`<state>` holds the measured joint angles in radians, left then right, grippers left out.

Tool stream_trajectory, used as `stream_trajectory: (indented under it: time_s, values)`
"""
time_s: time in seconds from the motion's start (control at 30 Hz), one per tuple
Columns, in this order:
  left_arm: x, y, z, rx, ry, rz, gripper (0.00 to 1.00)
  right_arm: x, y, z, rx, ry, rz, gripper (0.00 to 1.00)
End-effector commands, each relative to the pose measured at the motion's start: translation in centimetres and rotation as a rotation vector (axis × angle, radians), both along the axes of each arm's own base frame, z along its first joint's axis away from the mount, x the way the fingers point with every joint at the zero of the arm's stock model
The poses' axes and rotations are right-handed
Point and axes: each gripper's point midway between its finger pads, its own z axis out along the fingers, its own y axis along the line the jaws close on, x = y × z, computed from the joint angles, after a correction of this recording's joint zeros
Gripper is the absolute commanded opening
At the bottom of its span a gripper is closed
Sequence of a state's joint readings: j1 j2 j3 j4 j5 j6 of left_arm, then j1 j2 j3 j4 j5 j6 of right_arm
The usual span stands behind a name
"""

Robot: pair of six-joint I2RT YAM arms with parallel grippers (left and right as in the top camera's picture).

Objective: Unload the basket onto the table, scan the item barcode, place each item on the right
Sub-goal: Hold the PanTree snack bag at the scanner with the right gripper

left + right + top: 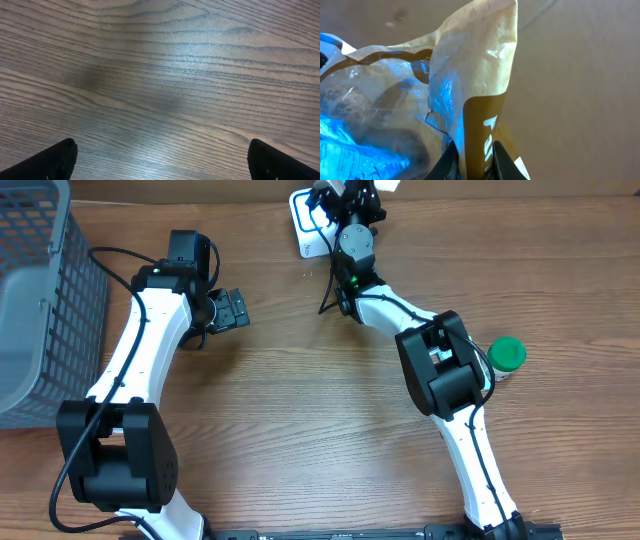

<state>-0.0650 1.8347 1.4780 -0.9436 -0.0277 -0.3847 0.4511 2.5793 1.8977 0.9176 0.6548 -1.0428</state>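
My right gripper should move back from the white pad and down to the bare wood in the middle of the table (372, 372), where there is room to release the bag.
The item is a crinkly cream and brown plastic bag (475, 65) with a clear window, lit blue on its left side. My right gripper (477, 157) is shut on its brown bottom edge, one dark finger on each side. In the overhead view the right gripper (350, 200) reaches to the table's far edge, above a white pad with a blue outline (303, 230); little of the bag shows there. No barcode shows in any view. My left gripper (232, 308) hangs open over bare wood, its fingertips (55, 160) wide apart with nothing between them.
A grey mesh basket (40, 300) stands at the left edge. A bottle with a green cap (506, 355) lies to the right of the right arm. Black cables run along my two arms.
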Motion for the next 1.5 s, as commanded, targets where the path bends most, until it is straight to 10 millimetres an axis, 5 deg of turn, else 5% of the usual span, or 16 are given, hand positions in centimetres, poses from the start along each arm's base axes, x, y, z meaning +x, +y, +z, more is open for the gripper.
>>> stream_trajectory:
  time_s: [0.0, 0.7, 1.1, 1.2, 1.47]
  values:
    - [0.3, 0.0, 0.8, 0.009, -0.025, -0.018, 0.99, -0.7, 3.0, -0.7, 0.012, 0.011, 0.052, 0.04]
    - [0.3, 0.0, 0.8, 0.01, -0.024, -0.018, 1.0, -3.9, 8.6, -2.0, 0.015, 0.067, 0.048, 0.04]
    - [0.3, 0.0, 0.8, 0.01, -0.024, -0.018, 1.0, -4.7, 9.4, -6.0, -0.026, 0.226, -0.002, 0.04]
    - [0.3, 0.0, 0.8, 0.01, -0.024, -0.018, 1.0, -5.1, 8.4, -3.8, 0.02, 0.167, -0.055, 0.03]
    - [0.3, 0.0, 0.8, 0.01, -0.024, -0.018, 1.0, -7.3, 3.6, 7.9, 0.177, 0.022, -0.211, 0.03]
